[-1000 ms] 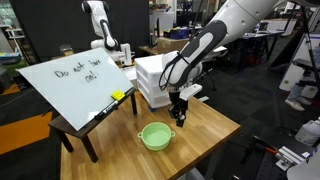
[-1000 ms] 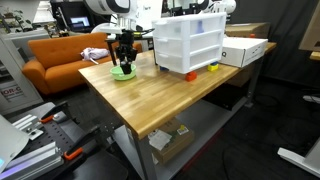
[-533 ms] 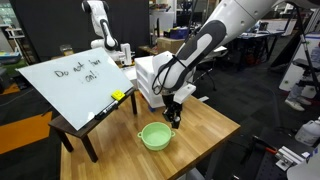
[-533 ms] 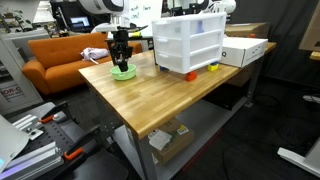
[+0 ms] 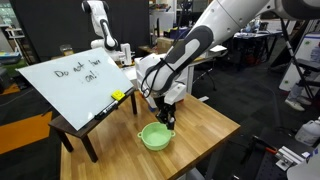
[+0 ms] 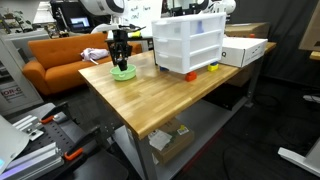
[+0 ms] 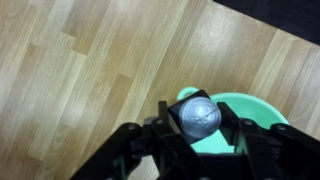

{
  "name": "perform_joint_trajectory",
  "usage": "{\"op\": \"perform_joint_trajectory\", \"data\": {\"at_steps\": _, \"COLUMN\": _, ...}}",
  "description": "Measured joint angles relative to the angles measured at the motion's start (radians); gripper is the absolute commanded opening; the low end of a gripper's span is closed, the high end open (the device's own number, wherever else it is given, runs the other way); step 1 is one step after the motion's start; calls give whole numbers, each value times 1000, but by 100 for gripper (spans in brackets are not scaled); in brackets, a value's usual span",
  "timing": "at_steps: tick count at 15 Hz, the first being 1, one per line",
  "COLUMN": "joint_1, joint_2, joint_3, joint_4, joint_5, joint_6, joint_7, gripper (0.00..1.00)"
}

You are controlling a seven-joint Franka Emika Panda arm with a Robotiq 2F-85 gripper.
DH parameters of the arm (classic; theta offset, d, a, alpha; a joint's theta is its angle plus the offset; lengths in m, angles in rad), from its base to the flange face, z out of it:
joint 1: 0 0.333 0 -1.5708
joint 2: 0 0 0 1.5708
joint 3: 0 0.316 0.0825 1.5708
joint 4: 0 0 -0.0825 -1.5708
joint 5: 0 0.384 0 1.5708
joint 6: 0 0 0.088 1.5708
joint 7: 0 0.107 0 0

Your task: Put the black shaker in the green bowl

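Note:
My gripper shifts past the bowl's rim by the small handle toward the green bowl's middle next, then brings the black shaker (image 7: pixel 197 115) down inside.
My gripper (image 7: pixel 197 125) is shut on the black shaker (image 7: pixel 197 115), whose grey perforated top faces the wrist camera. The light green bowl (image 7: pixel 250 112) lies right below, with the shaker over its rim edge near a small handle. In an exterior view the gripper (image 5: pixel 165 119) hangs just above the near-back rim of the green bowl (image 5: pixel 155 137) on the wooden table. In the other view the gripper (image 6: pixel 121 57) stands over the bowl (image 6: pixel 124 72) at the table's far corner. The shaker can be made out between the fingers in both exterior views.
A white plastic drawer unit (image 6: pixel 190 45) stands on the wooden table (image 6: pixel 160 95), with a flat white box (image 6: pixel 245 48) beside it. A tilted whiteboard (image 5: pixel 75 82) on a low stand sits on the table. An orange sofa (image 6: pixel 60 58) is behind.
The gripper has moved sideways with the shaker, from beside the bowl to over its rim, and has stayed at about the same height.

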Motion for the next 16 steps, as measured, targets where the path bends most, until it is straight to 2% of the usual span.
{"op": "perform_joint_trajectory", "data": {"at_steps": 8, "joint_1": 53, "joint_2": 154, "joint_3": 2, "joint_4": 260, "joint_5": -44, "joint_6": -202, "joint_7": 9, "gripper": 26}}
{"op": "perform_joint_trajectory", "data": {"at_steps": 16, "joint_1": 54, "joint_2": 240, "joint_3": 4, "joint_4": 336, "joint_5": -44, "joint_6": -233, "joint_7": -23, "gripper": 26}}
